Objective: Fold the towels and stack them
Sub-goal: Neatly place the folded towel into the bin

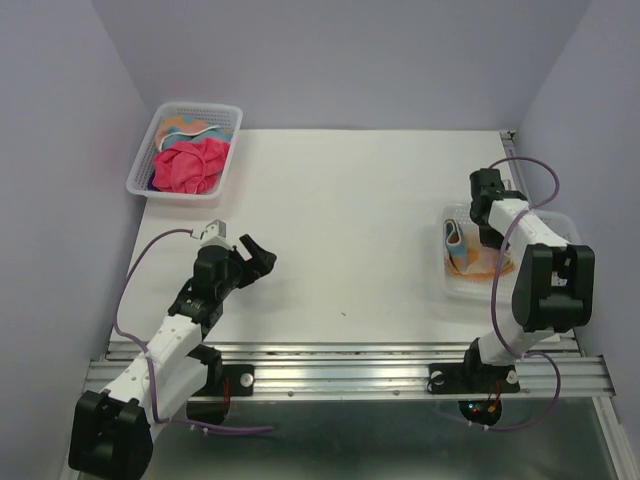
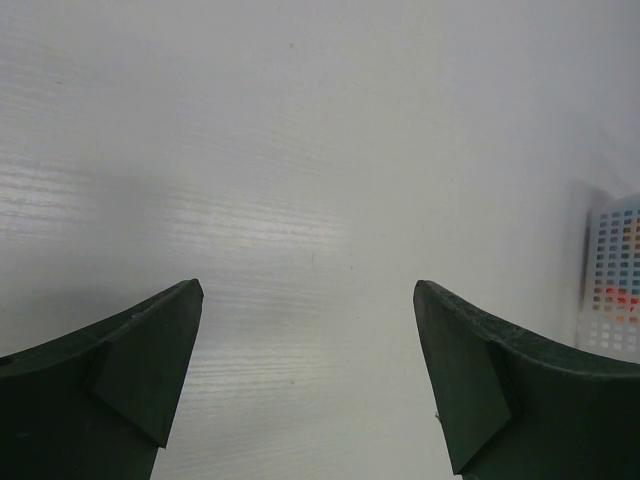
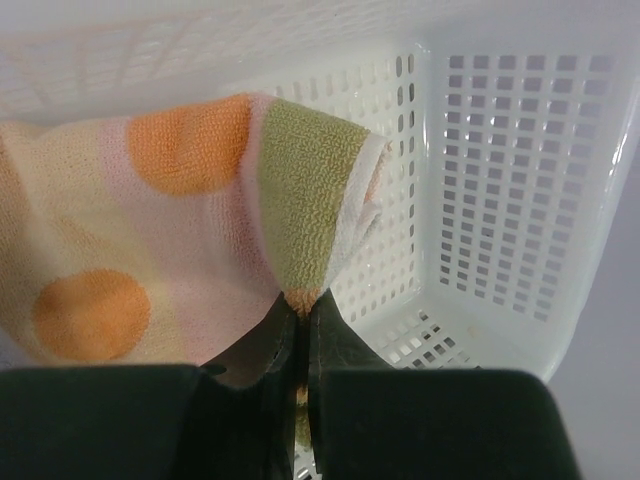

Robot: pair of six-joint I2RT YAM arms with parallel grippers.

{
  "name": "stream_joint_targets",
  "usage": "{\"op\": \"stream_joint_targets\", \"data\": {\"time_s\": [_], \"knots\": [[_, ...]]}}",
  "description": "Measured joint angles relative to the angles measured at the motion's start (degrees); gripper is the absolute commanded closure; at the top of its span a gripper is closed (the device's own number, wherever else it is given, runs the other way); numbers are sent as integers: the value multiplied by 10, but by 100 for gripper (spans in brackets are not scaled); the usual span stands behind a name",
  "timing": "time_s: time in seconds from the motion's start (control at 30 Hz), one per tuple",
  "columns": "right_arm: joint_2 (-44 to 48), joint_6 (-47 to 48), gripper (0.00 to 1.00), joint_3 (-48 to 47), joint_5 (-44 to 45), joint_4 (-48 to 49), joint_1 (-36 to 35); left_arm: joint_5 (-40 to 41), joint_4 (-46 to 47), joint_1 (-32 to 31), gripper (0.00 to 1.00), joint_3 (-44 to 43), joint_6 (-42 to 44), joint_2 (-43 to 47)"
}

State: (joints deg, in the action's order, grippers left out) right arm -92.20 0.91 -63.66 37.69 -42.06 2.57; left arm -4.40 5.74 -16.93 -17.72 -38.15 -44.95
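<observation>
The right gripper pulls the orange towel's fold to the white mesh basket's bare end on the right in the top view next, spreading the bunched towel, and releases.
My right gripper is shut on a fold of the orange towel with coloured dots and stripes, inside the white mesh basket at the right. From above, this gripper reaches down into that basket over the towel. The pink-red towel and a light blue and orange towel lie crumpled in the far-left basket. I cannot make out the dark purple towel. My left gripper is open and empty above the bare table.
The white tabletop lies between the two baskets. A metal rail runs along the near edge. Purple walls close in the left, back and right. The right basket shows at the right edge of the left wrist view.
</observation>
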Motion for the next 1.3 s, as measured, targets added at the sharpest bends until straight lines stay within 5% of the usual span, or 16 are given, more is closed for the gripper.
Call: {"op": "stream_joint_targets", "data": {"time_s": [1.03,1.13,1.23,1.27,1.3], "knots": [[-1,74,97,0,43,53,64,0,6,0,1,0,2,-13],[-2,79,92,-2,43,52,68,0,9,0,1,0,3,-16],[-5,83,69,-11,43,52,71,0,9,0,1,0,4,-16],[-5,80,58,-12,45,53,71,0,9,0,1,0,4,-16],[-5,75,31,-16,45,52,71,0,9,0,1,0,4,-15]]}}
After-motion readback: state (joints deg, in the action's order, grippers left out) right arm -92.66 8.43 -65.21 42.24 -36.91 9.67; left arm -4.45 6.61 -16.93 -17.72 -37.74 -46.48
